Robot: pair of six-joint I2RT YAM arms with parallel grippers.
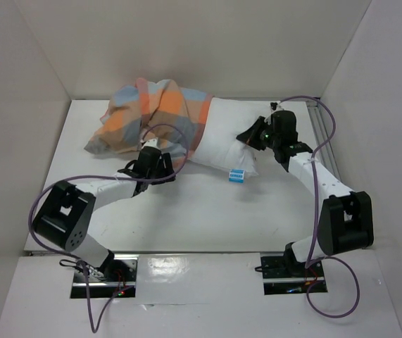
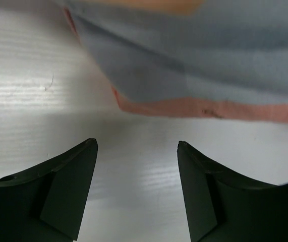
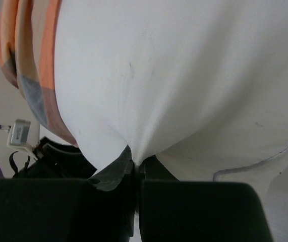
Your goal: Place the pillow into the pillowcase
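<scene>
The left gripper has only bare table between its fingers and will next move them outward around the pillowcase's near edge (image 2: pixel 149 107) and close, since that edge lies outward of the gripper.
The white pillow (image 1: pixel 222 137) lies at the back of the table, its left part inside the checked orange, blue and grey pillowcase (image 1: pixel 151 116). Its right end and blue-and-white label (image 1: pixel 237 175) stick out. My right gripper (image 1: pixel 252 139) is shut on a pinch of the pillow's white cloth (image 3: pixel 184 75) at its right end. The pillowcase's hem (image 3: pixel 27 65) shows at the left in the right wrist view. My left gripper (image 1: pixel 151 171) stands open just in front of the pillowcase's open edge (image 2: pixel 209 108), with only bare table between its fingertips (image 2: pixel 88 151).
White walls close in the table at the back and both sides. A metal rail (image 1: pixel 322 130) runs along the right edge. Purple cables (image 1: pixel 313 105) loop from both arms. Bare table (image 1: pixel 208 211) lies in front of the pillow.
</scene>
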